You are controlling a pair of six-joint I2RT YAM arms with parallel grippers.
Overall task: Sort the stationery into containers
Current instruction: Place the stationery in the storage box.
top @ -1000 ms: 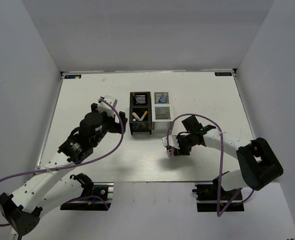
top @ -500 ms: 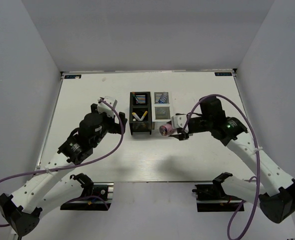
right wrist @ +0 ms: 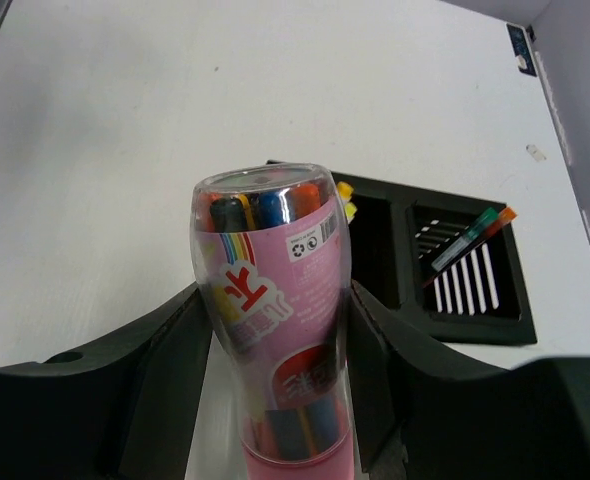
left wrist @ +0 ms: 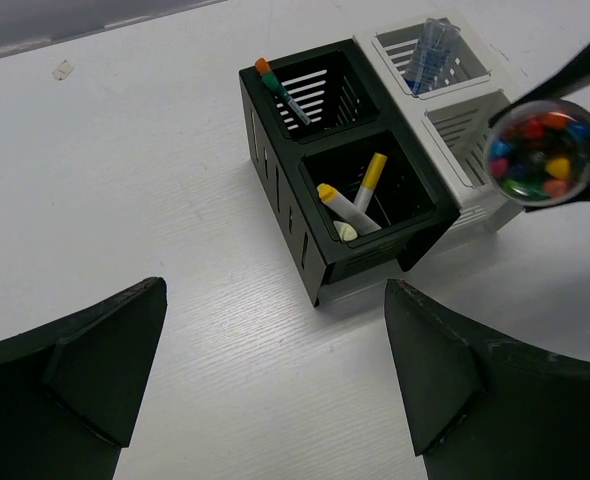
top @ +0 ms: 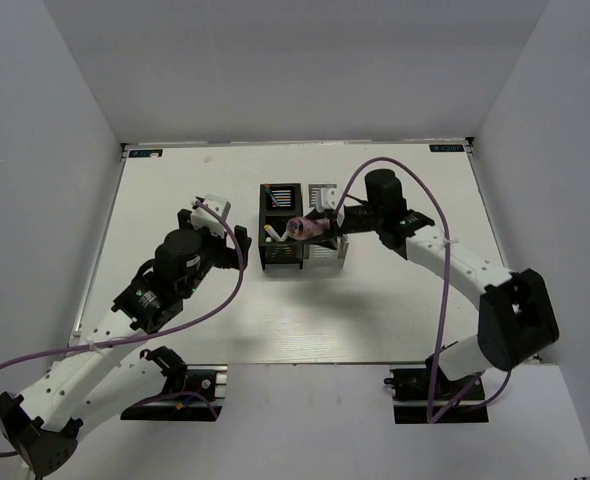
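Next, my right gripper eases slightly outward and down to release the cylinder into the white organiser's near section, as that empty section lies below it.
My right gripper (top: 313,228) is shut on the stubby pink patterned cylinder (top: 303,227), a clear tube of coloured crayons (right wrist: 273,330), and holds it in the air over the two containers. The black organiser (top: 283,260) holds yellow and white markers (left wrist: 353,205) in its near compartment and two pens, one green and one orange (left wrist: 280,90), in the far one. The white organiser (top: 325,256) stands right beside it with a clear bluish item (left wrist: 430,55) in its far compartment. My left gripper (top: 220,226) is open and empty, left of the black organiser.
Both organisers stand together at the middle of the white table (top: 175,190). White walls close the table in on the left, back and right. A purple cable (top: 375,165) arcs above the right arm.
The right arm has lifted the pink cylinder from the table in front of the organisers and carried it back and left, above them. The left arm has barely moved.
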